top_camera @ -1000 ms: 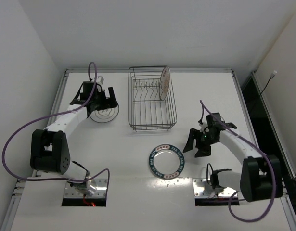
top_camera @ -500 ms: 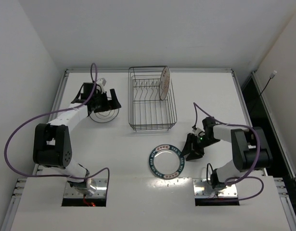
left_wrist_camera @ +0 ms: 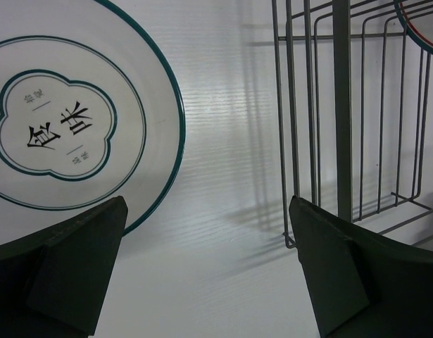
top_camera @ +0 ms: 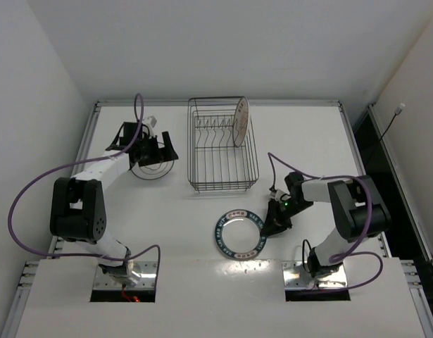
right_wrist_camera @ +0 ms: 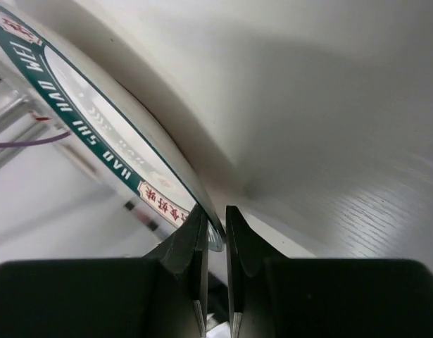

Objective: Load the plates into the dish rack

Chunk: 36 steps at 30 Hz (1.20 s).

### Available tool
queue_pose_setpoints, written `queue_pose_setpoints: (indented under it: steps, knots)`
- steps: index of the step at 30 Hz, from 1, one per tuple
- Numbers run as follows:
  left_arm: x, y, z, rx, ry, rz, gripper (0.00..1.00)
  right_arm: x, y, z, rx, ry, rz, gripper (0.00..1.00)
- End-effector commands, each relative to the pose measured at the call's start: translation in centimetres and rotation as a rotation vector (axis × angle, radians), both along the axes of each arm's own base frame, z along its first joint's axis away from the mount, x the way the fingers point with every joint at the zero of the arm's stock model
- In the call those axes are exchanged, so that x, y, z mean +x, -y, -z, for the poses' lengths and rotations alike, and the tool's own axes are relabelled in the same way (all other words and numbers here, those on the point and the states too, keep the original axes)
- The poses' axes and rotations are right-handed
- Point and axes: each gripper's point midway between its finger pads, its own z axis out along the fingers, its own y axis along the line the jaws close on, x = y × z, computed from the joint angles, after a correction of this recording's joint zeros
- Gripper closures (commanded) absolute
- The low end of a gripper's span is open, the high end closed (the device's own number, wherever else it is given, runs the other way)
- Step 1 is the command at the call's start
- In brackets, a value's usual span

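My right gripper lifts the dark-green-rimmed plate outward over the rack next. Then it lowers and releases it in the rack's wires [top_camera: 229, 129] beside the standing plate, because that slot is empty.
The dark-green-rimmed plate [top_camera: 239, 234] lies on the table in front of the dish rack [top_camera: 223, 151]. My right gripper [top_camera: 267, 223] is shut on its right edge. The right wrist view shows that rim [right_wrist_camera: 96, 141] pinched between the two fingers of the right gripper [right_wrist_camera: 215, 239]. A plate with an orange centre [top_camera: 241, 121] stands upright in the rack's right side. The white plate with thin dark rings [top_camera: 151, 166] lies flat left of the rack. My left gripper [top_camera: 155, 148] hovers open over it, with the ringed plate [left_wrist_camera: 68, 134] and the rack's wires [left_wrist_camera: 343, 105] ahead of the left gripper [left_wrist_camera: 209, 267].
Upright prongs [top_camera: 212, 130] line the rack's floor left of the standing plate. The table's side rails [top_camera: 89, 141] run along both edges, with white walls behind. Purple cables [top_camera: 33, 190] loop off both arms.
My right gripper moved left to the green-rimmed plate and closed on its rim; the plate shifted slightly left. The left gripper stayed open over the ringed plate.
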Motion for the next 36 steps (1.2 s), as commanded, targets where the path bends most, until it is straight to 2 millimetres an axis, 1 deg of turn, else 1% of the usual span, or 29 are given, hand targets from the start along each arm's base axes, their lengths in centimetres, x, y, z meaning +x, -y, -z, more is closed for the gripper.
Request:
queue_pose_setpoints:
  steps: [1,5,7,8,9,10,11,12,13,14,15,16,17,18,19,20,21,22,23,24,25,26,28,30,31,32,33,35,36]
  knots:
    - [1.3,-0.2,-1.4,-0.01,0.045,-0.013,0.0,1.6,1.5,0.4,-0.159,0.129,-0.068,1.0]
    - [1.2,-1.1,-1.8,0.02,0.046,-0.057,0.0,2.8,1.7,-5.1,-0.243,0.314,-0.048,1.0]
    - [1.1,-2.8,-1.7,0.085,0.037,-0.142,0.0,2.8,2.6,-7.8,-0.306,0.35,-0.012,1.0]
    - [1.0,-3.5,-1.8,0.108,0.032,-0.182,0.0,3.8,2.5,-11.1,-0.293,0.45,0.024,1.0]
    - [1.0,-5.1,-1.5,0.172,0.026,-0.246,0.0,3.0,3.3,-12.5,-0.322,0.43,0.066,1.0]
    - [0.8,-5.7,-2.3,0.187,0.04,-0.283,0.0,3.2,3.6,-14.2,-0.331,0.466,0.1,1.0]
    - [0.6,-6.3,-2.4,0.203,0.034,-0.313,0.0,4.4,3.8,-17.8,-0.332,0.55,0.151,1.0]
    - [0.6,-7.0,-2.8,0.229,0.048,-0.344,0.0,4.9,4.9,-19.5,-0.391,0.587,0.205,1.0]
    - [0.6,-7.2,-3.1,0.228,0.057,-0.36,0.0,4.3,5.8,-20.8,-0.436,0.588,0.207,1.0]
    - [0.4,-7.3,-3.4,0.228,0.058,-0.374,0.0,5.3,6.1,-25.0,-0.434,0.688,0.261,1.0]
    - [0.3,-7.5,-3.3,0.236,0.05,-0.379,0.0,5.7,7.6,-26.4,-0.508,0.713,0.294,1.0]
    - [0.3,-7.5,-3.3,0.236,0.05,-0.379,0.0,6.8,7.9,-28.0,-0.532,0.741,0.316,1.0]
    - [0.4,-7.5,-3.6,0.229,0.051,-0.386,0.0,8.3,8.0,-32.4,-0.513,0.852,0.375,1.0]
    - [0.2,-7.5,-3.5,0.231,0.042,-0.385,0.0,9.4,8.8,-34.2,-0.553,0.902,0.402,1.0]
    - [0.2,-7.5,-3.1,0.234,0.032,-0.384,0.0,10.7,9.0,-37.6,-0.547,0.992,0.43,1.0]
    - [0.3,-7.4,-3.4,0.227,0.032,-0.39,0.0,13.2,8.9,-37.3,-0.596,0.976,0.424,1.0]
    - [0.3,-7.3,-3.4,0.221,0.031,-0.384,0.0,14.7,8.7,-37.8,-0.606,0.992,0.424,1.0]
    - [0.3,-7.3,-3.4,0.221,0.031,-0.384,0.0,16.5,8.2,-39.7,-0.584,1.047,0.444,1.0]
    - [0.3,-7.3,-3.4,0.221,0.031,-0.384,0.0,18.0,7.7,-39.6,-0.583,1.048,0.445,1.0]
    - [0.3,-7.3,-3.4,0.221,0.031,-0.384,0.0,20.5,7.0,-38.2,-0.602,1.012,0.424,1.0]
    - [0.3,-7.4,-3.4,0.227,0.032,-0.39,0.0,21.7,6.6,-39.0,-0.59,1.035,0.437,1.0]
    - [0.3,-7.7,-3.4,0.238,0.034,-0.401,0.0,23.0,5.7,-39.1,-0.597,1.055,0.435,1.0]
    - [0.1,-8.0,-3.3,0.255,0.027,-0.403,0.0,25.8,4.5,-38.3,-0.619,1.054,0.438,1.0]
    - [0.1,-8.2,-3.6,0.261,0.037,-0.413,0.0,27.6,3.3,-38.1,-0.643,1.08,0.444,1.0]
    - [0.1,-8.3,-3.6,0.267,0.038,-0.419,0.0,28.4,2.9,-38.7,-0.64,1.103,0.457,1.0]
    - [0.1,-8.4,-3.6,0.267,0.038,-0.419,0.0,30.0,2.2,-37.6,-0.665,1.095,0.464,1.0]
    - [0.1,-8.4,-3.6,0.267,0.038,-0.419,0.0,30.6,1.2,-37.3,-0.666,1.104,0.454,1.0]
    - [0.1,-8.4,-3.6,0.267,0.038,-0.419,0.0,31.8,0.4,-37.6,-0.69,1.133,0.474,1.0]
    - [0.4,-8.3,-3.6,0.268,0.037,-0.419,0.0,32.6,-0.8,-36.6,-0.698,1.131,0.459,1.0]
